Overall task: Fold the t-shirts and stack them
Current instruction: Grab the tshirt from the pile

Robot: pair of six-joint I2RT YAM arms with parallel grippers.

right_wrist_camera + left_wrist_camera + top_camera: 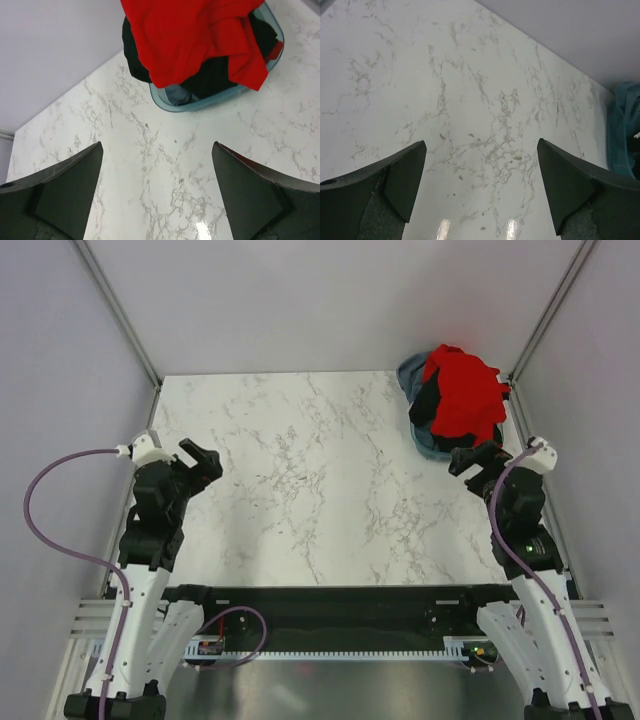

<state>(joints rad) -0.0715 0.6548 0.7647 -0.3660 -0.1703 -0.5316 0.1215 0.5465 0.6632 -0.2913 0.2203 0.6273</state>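
Observation:
My right gripper will next move outward and down onto the red shirt's near corner (443, 428) (166, 77), because that corner is below my open fingers and farther outward.
The t-shirts lie heaped in a translucent blue-grey tub (412, 375) at the table's back right corner. A bright red shirt (465, 390) is on top and hangs over the rim, with a black shirt (428, 400) under it. The right wrist view shows the red shirt (190, 35), the black shirt (210, 80) and the tub rim (170, 102) just ahead. My right gripper (475, 458) (157, 145) is open and empty over bare marble, just in front of the tub. My left gripper (203, 460) (481, 142) is open and empty over the left side of the table.
The white marble table (320, 490) is bounded by grey walls at the back and sides. A teal shirt hanging over the tub's side (622, 130) shows at the right edge of the left wrist view. Purple cables loop beside the left arm (40, 510).

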